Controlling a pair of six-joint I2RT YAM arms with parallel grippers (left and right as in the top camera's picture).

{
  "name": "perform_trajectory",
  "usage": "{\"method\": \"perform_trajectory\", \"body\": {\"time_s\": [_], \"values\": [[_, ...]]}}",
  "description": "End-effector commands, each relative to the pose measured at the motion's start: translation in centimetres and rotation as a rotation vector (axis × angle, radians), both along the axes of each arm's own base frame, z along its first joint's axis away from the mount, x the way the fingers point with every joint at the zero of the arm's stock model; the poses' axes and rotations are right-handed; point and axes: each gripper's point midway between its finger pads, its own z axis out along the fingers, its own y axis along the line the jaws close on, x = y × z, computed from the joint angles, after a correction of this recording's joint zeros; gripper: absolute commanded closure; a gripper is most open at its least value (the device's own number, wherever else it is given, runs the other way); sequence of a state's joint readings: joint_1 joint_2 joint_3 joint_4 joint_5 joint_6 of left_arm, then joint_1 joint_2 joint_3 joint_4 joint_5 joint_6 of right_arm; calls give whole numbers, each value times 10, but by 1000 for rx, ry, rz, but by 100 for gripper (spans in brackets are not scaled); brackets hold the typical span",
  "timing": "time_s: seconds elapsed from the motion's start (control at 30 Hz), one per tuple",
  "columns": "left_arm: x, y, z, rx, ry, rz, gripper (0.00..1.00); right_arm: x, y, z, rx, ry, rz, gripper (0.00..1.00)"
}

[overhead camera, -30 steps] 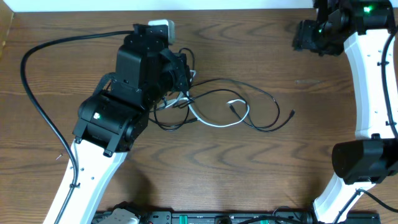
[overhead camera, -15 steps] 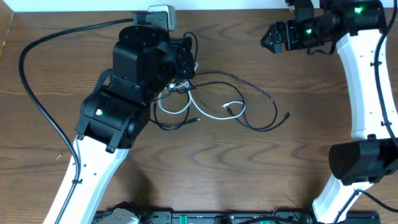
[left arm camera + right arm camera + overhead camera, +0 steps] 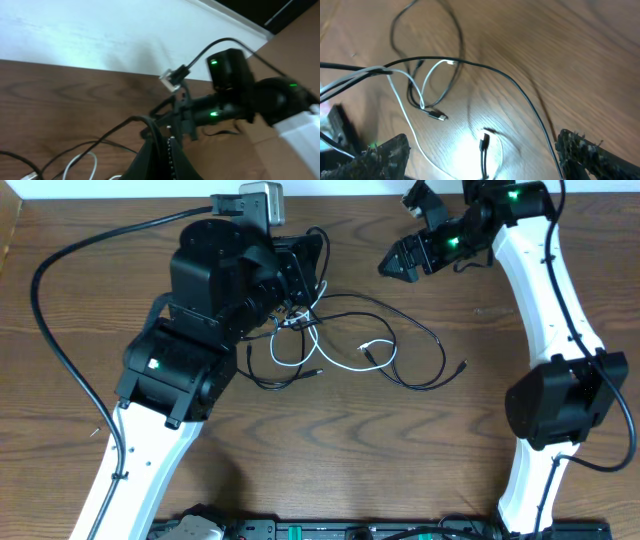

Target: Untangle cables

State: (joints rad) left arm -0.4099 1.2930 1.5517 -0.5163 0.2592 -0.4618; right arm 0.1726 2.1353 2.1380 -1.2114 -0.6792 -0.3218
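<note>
My right gripper will next go left in the overhead view, onto the white cord beside my left gripper, where it bunches with black cords.
The cables lie in a loose tangle mid-table: thin black cords (image 3: 430, 340) and one white cord (image 3: 375, 346). One black plug end (image 3: 462, 365) lies out to the right. My left gripper (image 3: 305, 265) is shut at the tangle's back left, and cords rise to it; in the left wrist view its closed fingers (image 3: 161, 146) have a black cord (image 3: 115, 127) looped over them. My right gripper (image 3: 397, 265) is open, above the table behind the tangle. In the right wrist view its fingers (image 3: 485, 160) are spread wide over a black plug (image 3: 484, 142), with the white cord (image 3: 400, 95) stretching off left.
A thick black arm cable (image 3: 50, 310) curves over the table's left side. My dark mounting frame (image 3: 330, 531) lies along the front edge. A white wall strip (image 3: 120, 188) runs along the back edge. The right arm (image 3: 230, 100) shows in the left wrist view.
My right arm has swung left from the back right corner towards the tangle. My left gripper has moved a little back, pulling the cords' left part with it.
</note>
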Motion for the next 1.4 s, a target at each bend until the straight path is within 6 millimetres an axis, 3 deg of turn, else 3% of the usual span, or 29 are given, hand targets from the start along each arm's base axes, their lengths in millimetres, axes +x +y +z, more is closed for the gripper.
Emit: {"method": "perform_trajectory", "body": {"time_s": [0.0,0.2,0.43,0.57,0.7,0.87,1.17,1.37], "values": [[-7,3,12,-99,30,-29,93,-8,28,5,132,-43,157,9],[0,17,11,-104,36,10,93,-22,62,12,293,13,238,14],[14,17,-8,-83,84,29,93,-33,98,23,356,176,164,24],[23,14,-25,-67,129,32,93,-34,117,23,352,308,54,16],[29,12,-35,-51,146,29,93,-27,121,1,228,401,-152,23],[31,11,-38,-45,152,27,93,-30,131,-18,124,431,-273,32],[31,11,-38,-37,147,23,93,-44,158,-55,53,505,-285,44],[31,11,-39,-15,136,13,93,-39,152,-77,30,541,-305,73]]}}
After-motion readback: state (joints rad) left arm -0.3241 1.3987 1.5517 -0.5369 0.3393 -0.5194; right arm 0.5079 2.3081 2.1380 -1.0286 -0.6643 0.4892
